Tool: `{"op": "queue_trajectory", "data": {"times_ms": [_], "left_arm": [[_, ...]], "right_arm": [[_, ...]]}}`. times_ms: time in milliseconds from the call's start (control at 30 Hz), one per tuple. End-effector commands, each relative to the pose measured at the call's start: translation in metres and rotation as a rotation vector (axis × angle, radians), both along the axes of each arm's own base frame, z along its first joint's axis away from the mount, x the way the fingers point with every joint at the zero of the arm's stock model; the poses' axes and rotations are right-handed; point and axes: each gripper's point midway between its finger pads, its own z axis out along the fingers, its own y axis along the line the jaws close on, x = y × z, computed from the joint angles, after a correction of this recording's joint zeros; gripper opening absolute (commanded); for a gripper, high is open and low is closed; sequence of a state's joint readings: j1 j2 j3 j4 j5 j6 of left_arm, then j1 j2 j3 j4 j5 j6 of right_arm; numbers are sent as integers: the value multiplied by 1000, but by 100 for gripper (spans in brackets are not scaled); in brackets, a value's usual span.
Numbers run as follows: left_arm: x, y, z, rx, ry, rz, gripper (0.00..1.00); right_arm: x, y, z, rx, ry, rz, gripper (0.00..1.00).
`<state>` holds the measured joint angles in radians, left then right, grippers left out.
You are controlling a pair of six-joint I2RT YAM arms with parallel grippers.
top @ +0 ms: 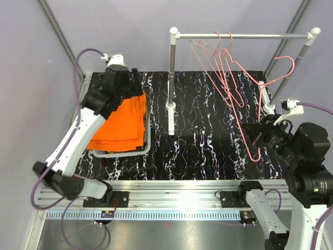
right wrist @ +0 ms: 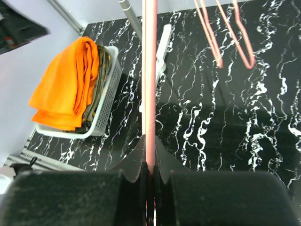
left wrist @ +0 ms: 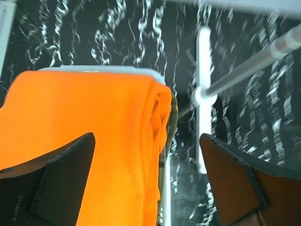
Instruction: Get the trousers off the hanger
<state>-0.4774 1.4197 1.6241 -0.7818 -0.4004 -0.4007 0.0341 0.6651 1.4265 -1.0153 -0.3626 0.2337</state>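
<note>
The hanger hooked in my right gripper goes outward with it to the bar's empty part next and is released there, since the hanger is bare.
The bright orange trousers lie folded on top in the white basket at the left; they also show in the left wrist view and the right wrist view. The camouflage trousers lie under them, only their edge showing. The dark trousers are hidden. My left gripper is open, just above the orange trousers' right edge. My right gripper is shut on the bar of a bare pink hanger, which it holds at the right, off the rail. Two bare pink hangers hang on the rail.
The rail's left post stands on a white foot just right of the basket. The right post leans at the back right. The black marbled mat covers the table. Grey walls close the left and back.
</note>
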Motion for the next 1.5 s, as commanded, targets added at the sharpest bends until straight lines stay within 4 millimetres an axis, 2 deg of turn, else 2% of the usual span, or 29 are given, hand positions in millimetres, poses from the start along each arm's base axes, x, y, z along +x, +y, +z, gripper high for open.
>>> {"op": "queue_trajectory", "data": {"times_ms": [0, 33, 133, 167, 200, 300, 333, 367, 500, 600, 700, 733, 767, 800, 833, 867, 967, 1067, 1100, 1167, 1200, 1300, 1333, 1467], "left_arm": [[11, 17, -15, -89, -9, 101, 90], [13, 20, -36, -86, 37, 112, 86], [25, 26, -85, -93, 147, 134, 84], [27, 26, -97, -98, 179, 133, 83], [31, 24, -123, -78, 238, 135, 82], [34, 23, -178, -56, 355, 154, 83], [37, 21, -189, -66, 366, 163, 83], [31, 21, -208, -65, 405, 165, 83], [23, 16, -256, -86, 487, 168, 84], [23, 11, -268, -109, 509, 164, 84], [23, 10, -252, -131, 479, 165, 88], [22, 10, -242, -134, 464, 158, 93], [23, 12, -222, -145, 420, 157, 96], [18, 15, -211, -137, 413, 162, 98], [21, 18, -193, -135, 377, 165, 99], [18, 20, -167, -150, 322, 162, 99], [7, 28, -122, -151, 247, 158, 99], [-13, 38, -73, -157, 155, 138, 99], [-27, 44, -56, -157, 127, 131, 99], [-41, 55, -36, -137, 85, 145, 99], [-57, 62, -20, -142, 44, 145, 99], [-81, 78, -4, -115, -3, 152, 99], [-93, 83, 7, -112, -44, 144, 99], [-116, 86, 14, -84, -79, 72, 99]], "right_arm": [[4, -10, 19, -23, -62, -58, 0], [4, -10, 21, -16, -64, -58, 0], [2, -16, 26, -10, -83, -100, 0], [2, -23, 28, -18, -88, -142, 0], [2, -28, 28, -25, -83, -170, 0], [7, -52, 19, -75, -39, -299, 0], [9, -58, 15, -96, -24, -329, 0], [11, -68, 10, -118, -2, -377, 0], [14, -79, 4, -153, 22, -435, 0], [22, -87, -4, -202, 64, -463, 0], [37, -82, -13, -219, 112, -421, 0], [41, -79, -15, -221, 120, -406, 0], [49, -76, -17, -219, 133, -385, 0], [54, -73, -17, -216, 132, -371, 0], [62, -71, -17, -216, 133, -360, 0], [67, -70, -16, -217, 133, -356, 0], [88, -69, -10, -221, 107, -347, 0], [110, -69, -6, -244, 87, -339, 0], [116, -70, -8, -265, 90, -336, 0], [134, -76, -6, -288, 92, -363, 0], [139, -78, -6, -298, 92, -367, 0], [162, -81, -5, -313, 109, -381, 0], [174, -78, -5, -311, 117, -367, 0], [203, -71, -9, -291, 123, -342, 0]]}}
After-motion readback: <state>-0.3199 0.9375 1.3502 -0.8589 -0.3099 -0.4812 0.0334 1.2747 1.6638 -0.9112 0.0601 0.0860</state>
